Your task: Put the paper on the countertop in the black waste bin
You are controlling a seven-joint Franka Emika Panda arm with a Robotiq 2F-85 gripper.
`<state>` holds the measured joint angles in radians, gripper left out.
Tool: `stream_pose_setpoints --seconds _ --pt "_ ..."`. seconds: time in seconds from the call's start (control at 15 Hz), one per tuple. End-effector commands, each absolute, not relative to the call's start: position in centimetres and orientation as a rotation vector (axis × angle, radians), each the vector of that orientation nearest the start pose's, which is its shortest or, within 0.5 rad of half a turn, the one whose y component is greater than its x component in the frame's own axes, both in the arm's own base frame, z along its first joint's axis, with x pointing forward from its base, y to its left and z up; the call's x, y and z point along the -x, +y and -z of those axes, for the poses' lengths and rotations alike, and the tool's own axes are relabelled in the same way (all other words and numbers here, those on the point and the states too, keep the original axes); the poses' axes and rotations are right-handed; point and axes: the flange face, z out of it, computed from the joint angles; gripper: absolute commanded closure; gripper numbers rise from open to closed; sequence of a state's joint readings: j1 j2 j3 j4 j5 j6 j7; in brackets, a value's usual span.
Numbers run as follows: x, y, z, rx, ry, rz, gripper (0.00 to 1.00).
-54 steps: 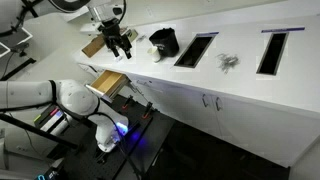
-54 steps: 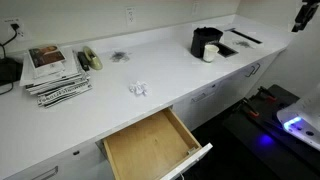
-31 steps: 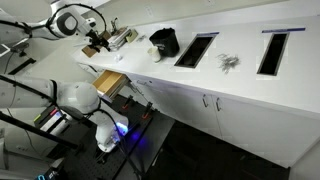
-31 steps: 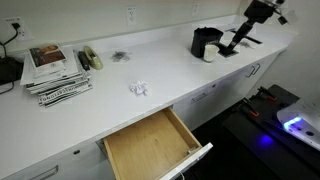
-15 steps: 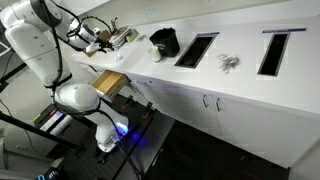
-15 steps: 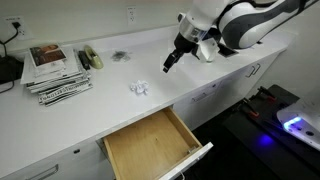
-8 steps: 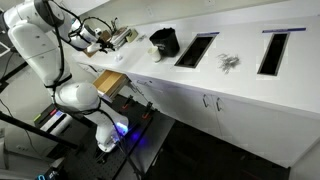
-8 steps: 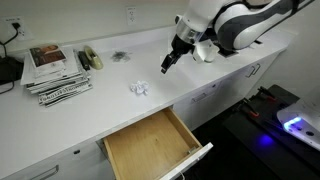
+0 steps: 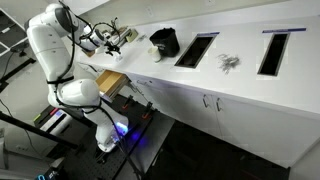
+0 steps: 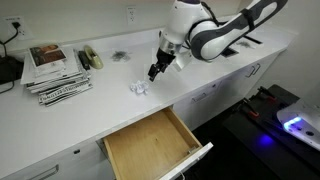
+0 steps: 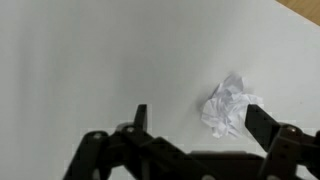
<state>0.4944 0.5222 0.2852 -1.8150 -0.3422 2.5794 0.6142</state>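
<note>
The gripper lowers toward the right in the wrist view onto the paper next, as the crumpled white paper (image 11: 231, 106) lies off-center, close to one open finger.
A crumpled white paper (image 10: 139, 89) lies on the glossy white countertop (image 10: 100, 105); it also shows in the wrist view (image 11: 227, 106), close to the right finger. My gripper (image 10: 153, 72) is open and empty, hovering just above and beside the paper. In the wrist view the gripper (image 11: 196, 122) has its fingers spread wide, the paper between them near the right one. The black waste bin (image 9: 164, 41) stands on the countertop next to a dark cut-out; in an exterior view the arm hides it.
An open wooden drawer (image 10: 155, 148) juts out below the countertop. Stacked magazines (image 10: 55, 72) lie at the far end. A small tangled pile of grey bits (image 9: 228, 63) lies between the two dark cut-outs (image 9: 195, 49). The robot base (image 9: 109, 134) stands beside the cabinets.
My arm swung in from beyond the bin and moved along the countertop toward the crumpled paper, coming down close over it. The paper has not moved.
</note>
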Motion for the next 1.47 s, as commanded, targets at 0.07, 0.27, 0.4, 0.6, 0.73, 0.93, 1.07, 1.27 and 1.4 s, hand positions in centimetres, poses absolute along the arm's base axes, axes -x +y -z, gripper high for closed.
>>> stream_pose_setpoints --seconds 0.07,0.27,0.4,0.6,0.73,0.93,1.07,1.27,1.4 --pt "-50.6 48.8 -27.4 2.89 -0.613 0.313 0.0" --pt "-51.3 49.7 -26.5 2.846 -0.633 0.312 0.0" --pt "-51.6 50.2 -25.9 2.826 -0.647 0.297 0.0" --pt "-51.9 50.9 -25.1 2.804 -0.668 0.287 0.0" --pt "-52.1 51.3 -24.7 2.794 -0.678 0.291 0.26" --pt "-52.3 51.8 -24.3 2.784 -0.688 0.294 0.49" --pt "-52.4 51.9 -24.2 2.78 -0.684 0.293 0.65" --pt "-52.5 52.0 -24.3 2.776 -0.68 0.299 0.88" --pt "-52.6 52.1 -24.4 2.773 -0.675 0.3 0.98"
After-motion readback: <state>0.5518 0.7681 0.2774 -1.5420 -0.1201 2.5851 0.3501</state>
